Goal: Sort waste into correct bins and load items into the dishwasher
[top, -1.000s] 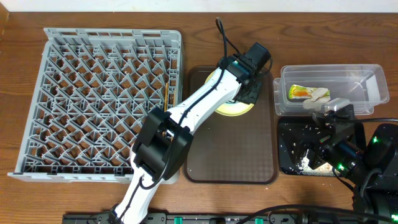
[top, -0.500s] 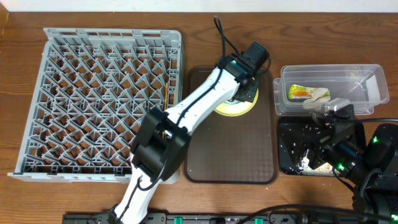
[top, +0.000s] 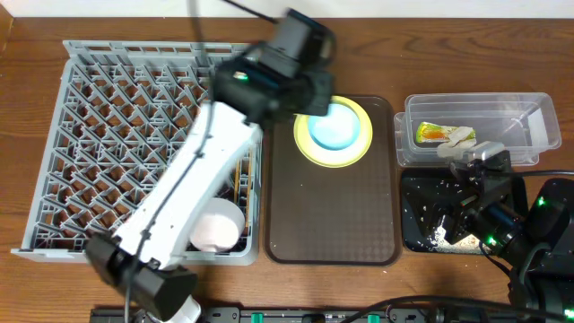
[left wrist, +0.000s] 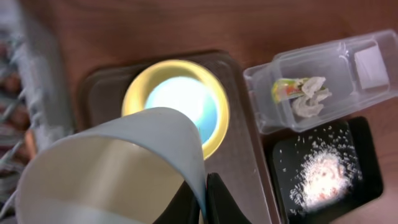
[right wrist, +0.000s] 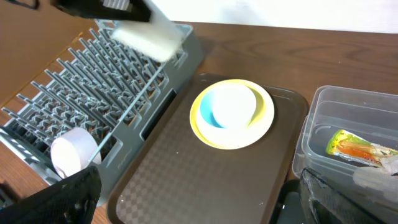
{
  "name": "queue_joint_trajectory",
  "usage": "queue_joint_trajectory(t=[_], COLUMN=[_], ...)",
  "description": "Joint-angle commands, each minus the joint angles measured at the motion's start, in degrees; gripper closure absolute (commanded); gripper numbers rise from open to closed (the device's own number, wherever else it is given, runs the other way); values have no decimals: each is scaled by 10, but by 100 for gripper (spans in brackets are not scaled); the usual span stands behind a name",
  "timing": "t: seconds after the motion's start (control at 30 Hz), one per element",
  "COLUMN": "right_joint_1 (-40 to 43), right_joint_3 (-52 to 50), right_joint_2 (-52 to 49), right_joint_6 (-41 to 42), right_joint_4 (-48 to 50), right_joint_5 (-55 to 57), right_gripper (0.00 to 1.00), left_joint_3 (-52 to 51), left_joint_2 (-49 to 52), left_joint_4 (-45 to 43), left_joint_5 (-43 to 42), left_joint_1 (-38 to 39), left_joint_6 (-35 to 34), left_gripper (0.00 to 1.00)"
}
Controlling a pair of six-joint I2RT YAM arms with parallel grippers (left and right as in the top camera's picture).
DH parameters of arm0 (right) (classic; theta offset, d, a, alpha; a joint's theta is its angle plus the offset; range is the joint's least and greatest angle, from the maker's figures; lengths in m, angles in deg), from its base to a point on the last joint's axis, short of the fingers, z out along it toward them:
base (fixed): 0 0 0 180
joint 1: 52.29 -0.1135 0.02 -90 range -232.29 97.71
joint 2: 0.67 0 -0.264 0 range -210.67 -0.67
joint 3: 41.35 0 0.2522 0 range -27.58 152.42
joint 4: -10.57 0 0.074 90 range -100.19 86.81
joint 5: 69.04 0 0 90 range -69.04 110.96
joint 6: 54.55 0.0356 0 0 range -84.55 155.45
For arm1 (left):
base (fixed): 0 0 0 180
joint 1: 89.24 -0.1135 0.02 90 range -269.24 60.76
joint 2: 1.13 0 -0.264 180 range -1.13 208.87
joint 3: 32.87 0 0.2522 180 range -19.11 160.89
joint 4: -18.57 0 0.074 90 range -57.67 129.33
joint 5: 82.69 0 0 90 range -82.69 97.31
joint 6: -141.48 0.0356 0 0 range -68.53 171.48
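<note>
The white cup (left wrist: pixel 112 168) hangs high by the rack's edge, so the left gripper will swing it left toward the rack's wires in the overhead view, but the cup will slip out on the way and fall onto the brown tray.
My left gripper (left wrist: pixel 204 199) is shut on the rim of a white cup (left wrist: pixel 112 168) and holds it in the air over the right edge of the grey dish rack (top: pixel 134 135); the held cup also shows in the right wrist view (right wrist: pixel 152 34). The light blue bowl (top: pixel 334 128) sits on the yellow plate (top: pixel 359 148) on the brown tray. Another white cup (top: pixel 215 224) lies in the rack's near right corner beside the chopsticks (top: pixel 238 184). The snack wrapper (top: pixel 433 133) and paper scrap (top: pixel 462 136) lie in the clear tub (top: pixel 529 135). My right gripper (top: pixel 466 211) is open over the black tray (top: pixel 417 235) of crumbs.
The brown serving tray (top: pixel 332 215) lies between the rack and the bins, bare in its near half. The left arm stretches diagonally across the rack's right side. Wooden table shows behind the rack and bins.
My left gripper has lifted away from the plate and swung left over the rack's edge with the held white cup. The plate, blue bowl and the cup in the rack are now uncovered. The right arm has not moved.
</note>
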Motion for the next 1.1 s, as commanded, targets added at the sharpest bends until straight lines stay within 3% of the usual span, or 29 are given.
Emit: queue_joint_trajectory(t=[0.0, 0.1, 0.2, 0.4, 0.67, 0.8, 0.9, 1.07], right_joint_1=[-6, -6, -6, -6, -6, -6, -6, -6], right_joint_3=[6, 6, 6, 6, 6, 6, 6, 6], right_joint_2=[2, 2, 2, 2, 2, 2, 2, 2], right_joint_6=[-5, -5, -5, -5, -5, -5, -5, -5], right_joint_4=[-1, -1, -1, -1, -1, -1, -1, -1], right_joint_5=[2, 2, 2, 2, 2, 2, 2, 2], right_gripper=[1, 1, 1, 1, 1, 1, 1, 1], left_joint_3=[2, 1, -7, -68, -205, -211, -211, -211], left_joint_2=[6, 19, 32, 39, 39, 36, 17, -36], left_joint_4=[27, 75, 123, 189, 184, 216, 226, 224], left_joint_5=[-137, -312, -424, -542, -560, -554, -525, -454], left_joint_1=[-77, -158, -223, -330, -418, -421, -411, -370], left_joint_6=[25, 86, 145, 254, 297, 322, 331, 330], left_gripper=[92, 93, 92, 92, 92, 92, 71, 48])
